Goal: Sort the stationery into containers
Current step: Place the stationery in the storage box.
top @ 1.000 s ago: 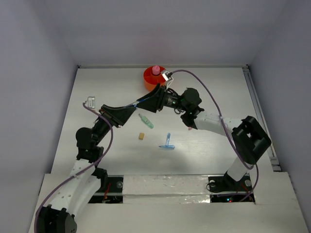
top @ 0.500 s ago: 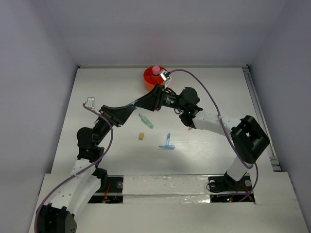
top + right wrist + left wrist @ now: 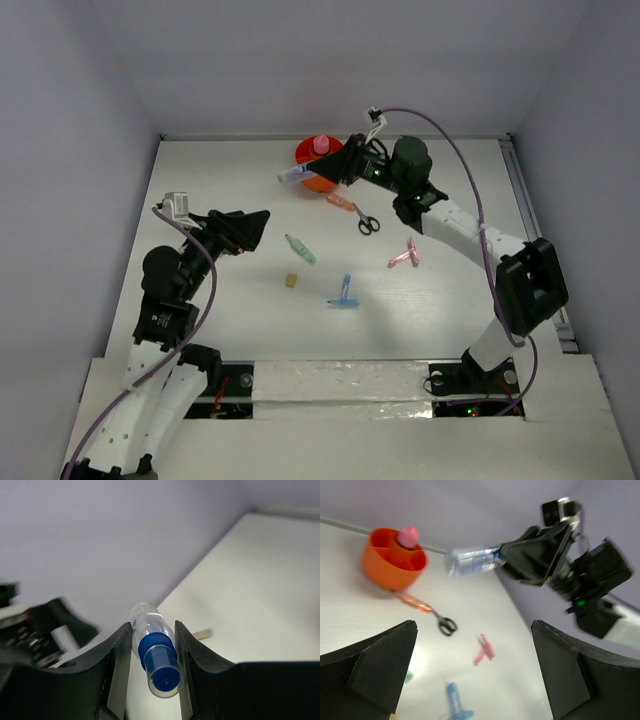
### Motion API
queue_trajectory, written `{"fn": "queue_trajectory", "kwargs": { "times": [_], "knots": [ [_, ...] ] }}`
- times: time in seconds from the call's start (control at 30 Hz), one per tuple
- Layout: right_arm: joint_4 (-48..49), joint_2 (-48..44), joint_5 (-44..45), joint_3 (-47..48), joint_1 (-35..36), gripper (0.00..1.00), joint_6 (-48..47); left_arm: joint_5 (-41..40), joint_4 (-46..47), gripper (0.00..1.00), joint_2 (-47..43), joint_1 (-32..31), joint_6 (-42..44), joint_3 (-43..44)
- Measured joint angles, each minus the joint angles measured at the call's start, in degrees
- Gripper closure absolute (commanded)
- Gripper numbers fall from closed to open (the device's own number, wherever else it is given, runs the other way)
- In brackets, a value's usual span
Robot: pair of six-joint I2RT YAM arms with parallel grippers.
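Observation:
The tube still points sideways. My right gripper will next move it, tilted down, over the empty section of the tub beside the pink cap and let it go.
My right gripper (image 3: 322, 174) is shut on a small clear bottle with a blue cap (image 3: 292, 177), held in the air just left of the orange tub (image 3: 312, 183). A pink-capped glue bottle (image 3: 321, 146) stands in the tub. In the right wrist view the bottle (image 3: 159, 660) sits between both fingers (image 3: 117, 665). My left gripper (image 3: 258, 228) is open and empty, well left of the tub. On the table lie the scissors (image 3: 362, 219), a pink piece (image 3: 403, 257), a green piece (image 3: 300, 250), a tan eraser (image 3: 291, 281) and a light-blue T-shaped piece (image 3: 344, 294).
In the left wrist view the tub (image 3: 395, 562), the held bottle (image 3: 472, 561), the scissors (image 3: 440, 622) and the pink piece (image 3: 484, 650) lie ahead of my open left gripper (image 3: 474, 625). Walls enclose the table on three sides.
The grippers met left of the scissors a second ago. The left gripper has opened and drawn back left; the right gripper has shut on the bottle and carried it up beside the tub.

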Motion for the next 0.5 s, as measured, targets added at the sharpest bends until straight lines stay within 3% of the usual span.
{"fn": "queue_trajectory", "kwargs": {
  "times": [0.2, 0.5],
  "knots": [
    [-23.0, 3.1, 9.9, 17.6, -4.6, 0.94, -14.8, -6.1, -12.7, 0.01, 2.5, -0.1, 12.0, 7.1],
    [-48.3, 19.1, 26.5, 41.1, -4.4, 0.95, -32.7, -6.9, -19.9, 0.01, 11.3, -0.1, 20.4, 7.8]
  ]
}}
